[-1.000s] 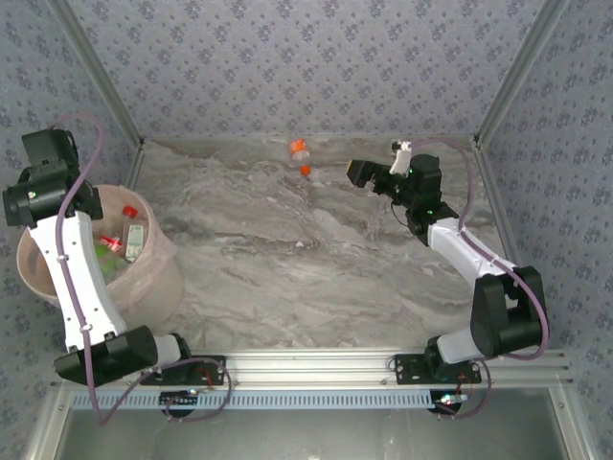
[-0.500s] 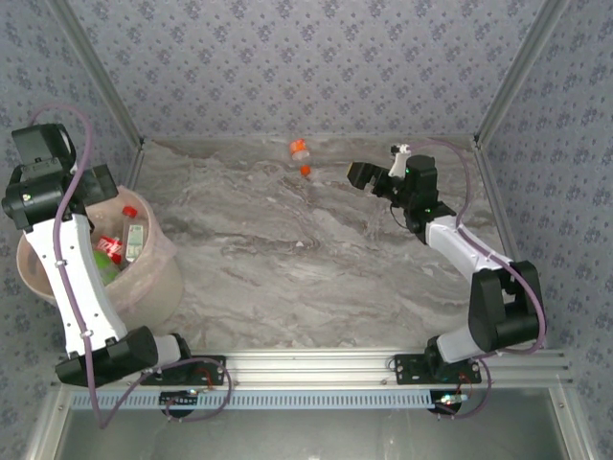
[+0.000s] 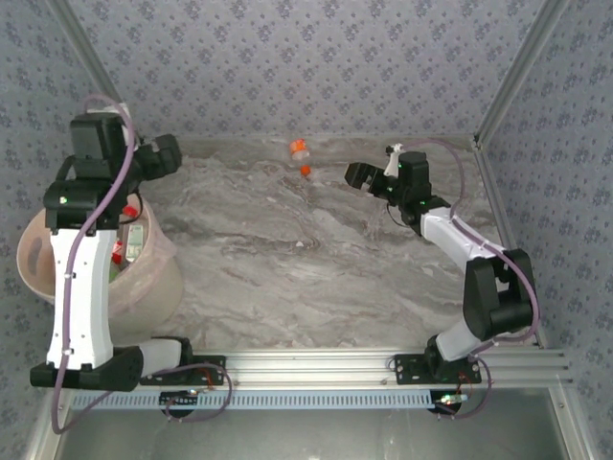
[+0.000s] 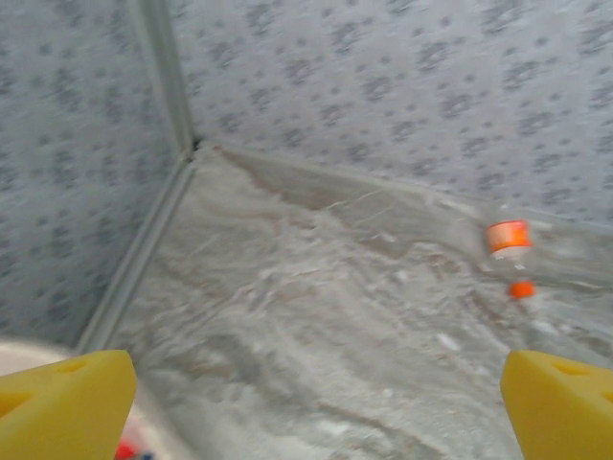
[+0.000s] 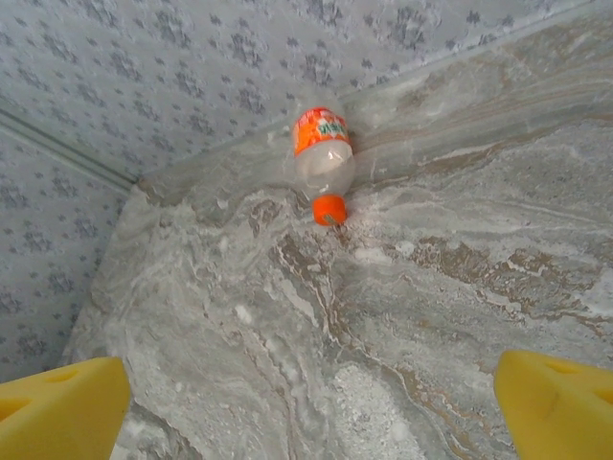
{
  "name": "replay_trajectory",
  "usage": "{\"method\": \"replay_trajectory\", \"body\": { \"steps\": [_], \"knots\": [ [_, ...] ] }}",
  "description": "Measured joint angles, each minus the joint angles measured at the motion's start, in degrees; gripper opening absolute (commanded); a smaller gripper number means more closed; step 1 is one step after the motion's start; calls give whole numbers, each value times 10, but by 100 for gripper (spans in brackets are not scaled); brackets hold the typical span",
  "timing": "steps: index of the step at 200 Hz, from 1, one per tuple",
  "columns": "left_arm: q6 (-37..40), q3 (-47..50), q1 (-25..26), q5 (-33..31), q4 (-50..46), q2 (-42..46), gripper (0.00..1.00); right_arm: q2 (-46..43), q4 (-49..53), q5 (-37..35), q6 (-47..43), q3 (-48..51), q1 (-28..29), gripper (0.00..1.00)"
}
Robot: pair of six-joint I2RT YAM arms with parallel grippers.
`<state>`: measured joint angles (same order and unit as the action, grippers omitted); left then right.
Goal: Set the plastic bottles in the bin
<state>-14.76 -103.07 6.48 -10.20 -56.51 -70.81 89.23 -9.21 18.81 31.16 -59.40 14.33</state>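
Observation:
I will next lower my right gripper toward the bottle by the back wall and close it around its orange cap (image 3: pixel 306 170) (image 5: pixel 329 210), because that narrow end of the bottle points away from the wall.
One plastic bottle (image 3: pixel 301 156) with an orange cap and orange label lies on the marble table by the back wall; it also appears in the right wrist view (image 5: pixel 323 158) and, blurred, in the left wrist view (image 4: pixel 508 244). My right gripper (image 3: pixel 352 174) hovers just right of it, open and empty (image 5: pixel 311 407), apart from the bottle. The pale pink bin (image 3: pixel 158 278) stands at the left with bottles (image 3: pixel 132 240) inside, partly hidden by my left arm. My left gripper (image 3: pixel 170 153) is raised over the bin's far rim, open and empty (image 4: pixel 311 412).
Patterned walls with metal corner posts (image 3: pixel 503 86) close the table on three sides. The bin's rim (image 4: pixel 24 350) edges the left wrist view's lower left. The arm bases sit on the rail (image 3: pixel 306 369) at the near edge.
My left arm has swung right from over the bin's left part to above its far rim, gripper still open. My right gripper has crept slightly left toward the bottle.

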Motion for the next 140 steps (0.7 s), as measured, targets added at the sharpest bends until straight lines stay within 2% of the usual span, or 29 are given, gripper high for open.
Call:
{"method": "replay_trajectory", "body": {
  "steps": [25,70,102,140],
  "knots": [
    [-25,42,42,13,48,3,98,43,21,-1,-17,-38,13,100],
    [-80,116,78,124,140,2,98,135,61,-36,-38,-141,55,97],
    [-109,148,90,184,181,-10,98,223,90,-71,-40,-240,81,92],
    [-122,157,90,213,205,-39,98,355,156,-116,-40,-394,104,87]
  ]
}}
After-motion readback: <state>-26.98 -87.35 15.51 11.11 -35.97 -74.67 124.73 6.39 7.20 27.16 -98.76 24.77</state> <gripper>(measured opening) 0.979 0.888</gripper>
